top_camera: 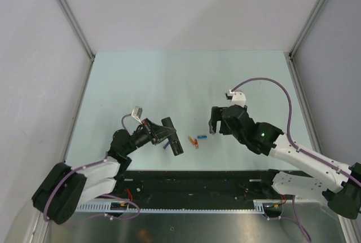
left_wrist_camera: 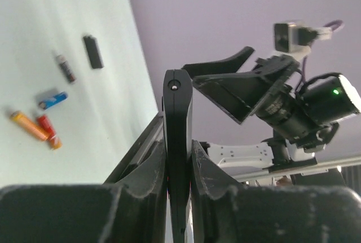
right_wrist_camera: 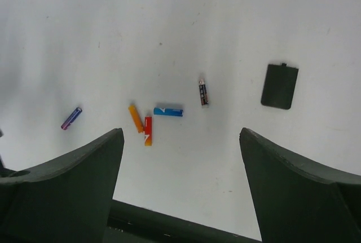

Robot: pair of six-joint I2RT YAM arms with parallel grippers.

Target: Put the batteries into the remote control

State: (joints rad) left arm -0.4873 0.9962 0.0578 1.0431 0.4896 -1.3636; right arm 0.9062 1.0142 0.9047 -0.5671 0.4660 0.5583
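Observation:
The red battery (right_wrist_camera: 148, 131) lies below my right gripper, to the left in the top view, so my right gripper needs to lower its open fingers to that side next and straddle the battery.
My left gripper (top_camera: 162, 132) is shut on the remote control (top_camera: 172, 136), a slim black bar held above the table. In the left wrist view the remote (left_wrist_camera: 177, 113) stands edge-on between my fingers. The batteries, one orange (right_wrist_camera: 135, 118) and one red (right_wrist_camera: 148, 131), lie touching on the table (right_wrist_camera: 186, 29), seen from above as an orange-red pair (top_camera: 193, 141) just right of the remote. They also show in the left wrist view (left_wrist_camera: 36, 127). My right gripper (right_wrist_camera: 180, 136) is open and empty, hovering above the table just right of the batteries (top_camera: 217, 122).
A blue cylinder (right_wrist_camera: 168, 111) lies beside the batteries. A dark cylinder (right_wrist_camera: 203, 93) and a flat black cover piece (right_wrist_camera: 280, 85) lie farther right. A purple-blue cylinder (right_wrist_camera: 71, 118) lies to the left, near the remote. Grey walls enclose the table.

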